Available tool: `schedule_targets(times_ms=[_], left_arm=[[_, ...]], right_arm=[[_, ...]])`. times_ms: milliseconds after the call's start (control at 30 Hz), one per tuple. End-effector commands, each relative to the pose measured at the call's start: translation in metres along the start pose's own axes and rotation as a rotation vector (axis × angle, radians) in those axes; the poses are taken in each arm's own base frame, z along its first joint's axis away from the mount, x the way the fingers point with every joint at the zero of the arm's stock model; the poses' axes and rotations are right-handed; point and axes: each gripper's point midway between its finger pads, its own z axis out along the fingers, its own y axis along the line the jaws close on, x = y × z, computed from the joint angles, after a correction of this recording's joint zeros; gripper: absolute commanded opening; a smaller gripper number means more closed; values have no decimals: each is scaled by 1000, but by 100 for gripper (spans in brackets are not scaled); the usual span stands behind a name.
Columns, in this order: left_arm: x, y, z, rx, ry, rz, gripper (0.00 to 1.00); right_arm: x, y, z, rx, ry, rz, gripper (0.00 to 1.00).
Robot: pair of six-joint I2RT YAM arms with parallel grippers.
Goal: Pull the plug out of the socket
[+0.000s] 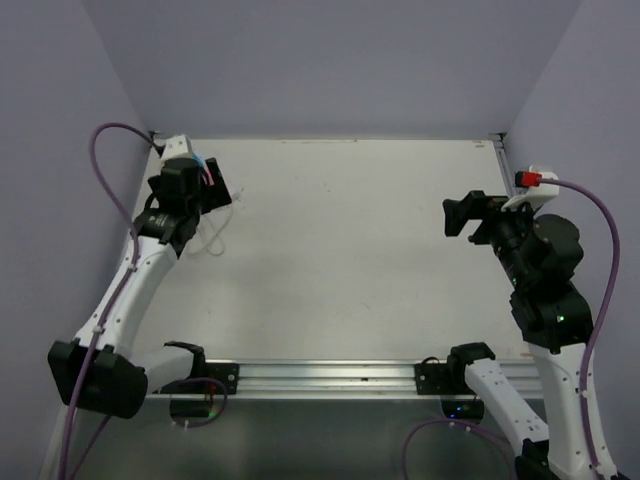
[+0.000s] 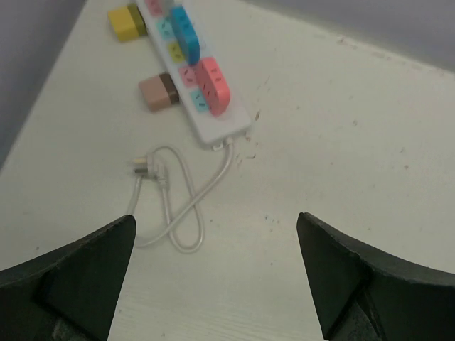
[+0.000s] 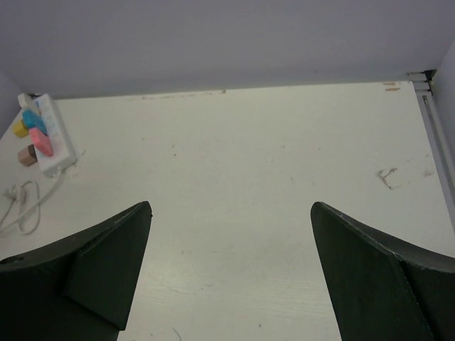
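I should next lower my left gripper toward the near end of the power strip, onto the white cord where it comes out, because the cord is single there and clear of the loop.
The socket is a long white power strip (image 2: 213,124) at the table's far left, with small pink and blue outlet faces. A raised blue plug (image 2: 186,32) and a raised pink plug (image 2: 211,85) sit on it. Its looped white cord (image 2: 170,202) lies in front. My left gripper (image 2: 215,217) is open and empty, hovering above the table just short of the cord loop. In the top view the left gripper (image 1: 215,185) covers most of the strip (image 1: 203,166). My right gripper (image 1: 458,215) is open and empty, raised at the far right; its wrist view shows the strip (image 3: 55,145) far off.
A yellow block (image 2: 128,21) and a pink-and-brown block (image 2: 160,91) lie on the table left of the strip, close to the left wall. A metal rail (image 1: 320,378) runs along the near edge. Grey walls close the back and sides.
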Motion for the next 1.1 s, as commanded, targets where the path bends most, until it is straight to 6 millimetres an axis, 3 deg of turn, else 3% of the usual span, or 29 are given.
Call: schedule_targets(times_ms=[0, 33, 100, 133, 167, 233, 267, 467, 667, 1067], left_arm=[[34, -11, 43, -17, 58, -101, 100], [36, -11, 54, -42, 43, -131, 100], [65, -8, 79, -88, 96, -131, 100], [66, -8, 89, -104, 81, -155, 100], [84, -6, 102, -131, 114, -143, 99], [91, -5, 118, -157, 109, -154, 99], [106, -2, 131, -186, 136, -137, 98], [127, -3, 178, -245, 158, -79, 90], [139, -6, 205, -258, 169, -46, 77], [172, -11, 233, -250, 256, 20, 41]], right_arm=[[22, 2, 7, -16, 77, -3, 99], [24, 3, 8, -19, 77, -5, 99], [30, 5, 7, -33, 74, -6, 99], [32, 5, 6, -40, 74, -13, 99], [34, 6, 5, -47, 67, -14, 99], [34, 10, 4, -65, 58, -15, 99], [35, 12, 3, -71, 58, -16, 99], [38, 26, -4, -142, 63, -15, 99], [39, 26, -5, -141, 58, -36, 99], [38, 33, -5, -176, 63, -42, 99]])
